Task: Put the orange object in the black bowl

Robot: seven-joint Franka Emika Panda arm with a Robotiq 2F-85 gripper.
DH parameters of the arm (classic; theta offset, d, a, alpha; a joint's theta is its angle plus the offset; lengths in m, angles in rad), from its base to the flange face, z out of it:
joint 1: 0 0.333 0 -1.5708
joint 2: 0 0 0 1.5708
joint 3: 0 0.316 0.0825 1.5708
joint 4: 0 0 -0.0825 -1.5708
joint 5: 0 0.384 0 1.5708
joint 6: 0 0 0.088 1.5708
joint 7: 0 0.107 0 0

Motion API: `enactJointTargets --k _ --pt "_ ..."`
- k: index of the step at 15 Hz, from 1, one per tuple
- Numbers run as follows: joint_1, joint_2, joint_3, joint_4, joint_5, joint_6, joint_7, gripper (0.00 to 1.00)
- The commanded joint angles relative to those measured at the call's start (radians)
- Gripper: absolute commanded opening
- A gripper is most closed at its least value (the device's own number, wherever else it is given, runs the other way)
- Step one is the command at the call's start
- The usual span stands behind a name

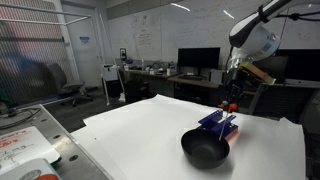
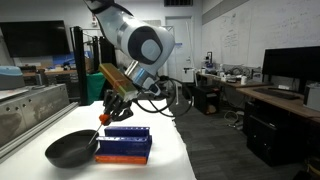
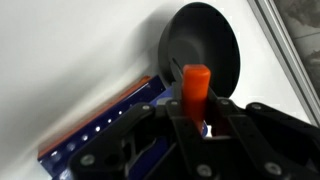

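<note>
The gripper needs to bring the orange object down to the black bowl's edge by the blue rack [image 2: 94, 145] [image 3: 174, 74] next and let go of it there, because the bowl's edge is below the gripper, which is still high.
My gripper [image 3: 197, 112] is shut on the orange object [image 3: 195, 86], a tool with an orange handle and a long thin shaft that sticks out past the fingers. The black bowl [image 3: 204, 45] lies empty on the white table, just beyond the object in the wrist view. In both exterior views the gripper [image 1: 231, 103] [image 2: 106, 116] hangs in the air above the blue rack, close to the bowl [image 1: 204, 148] [image 2: 72, 149], with the orange object [image 2: 104, 119] at its tips.
A blue and orange rack [image 2: 125, 146] [image 1: 219, 124] [image 3: 100, 125] stands on the white table [image 1: 140, 135] right beside the bowl. Desks with monitors [image 1: 198, 60] and chairs stand behind. A metal counter [image 1: 30, 145] lies beside the table.
</note>
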Motion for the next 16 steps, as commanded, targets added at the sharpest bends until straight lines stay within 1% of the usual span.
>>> enactJointTargets --k 1,5,7,11,12,13,14,15,16 --pt "-0.014 0.050 0.011 0.048 0.069 -0.075 0.004 0.16" --pt "-0.015 0.065 0.014 0.047 0.118 -0.069 -0.017 0.16" --pt "-0.011 0.089 0.016 0.039 0.137 -0.046 -0.036 0.16" --pt "0.006 0.151 0.027 0.020 0.127 0.040 -0.051 0.16" --pt "0.010 0.164 0.032 0.016 0.124 0.065 -0.055 0.18" --pt "0.015 0.174 0.038 0.012 0.117 0.091 -0.060 0.37" --pt "0.019 0.182 0.044 0.008 0.112 0.113 -0.064 0.47" --pt "0.022 0.186 0.050 0.006 0.110 0.125 -0.070 0.53" --pt "0.022 0.176 0.053 0.006 0.102 0.123 -0.078 0.62"
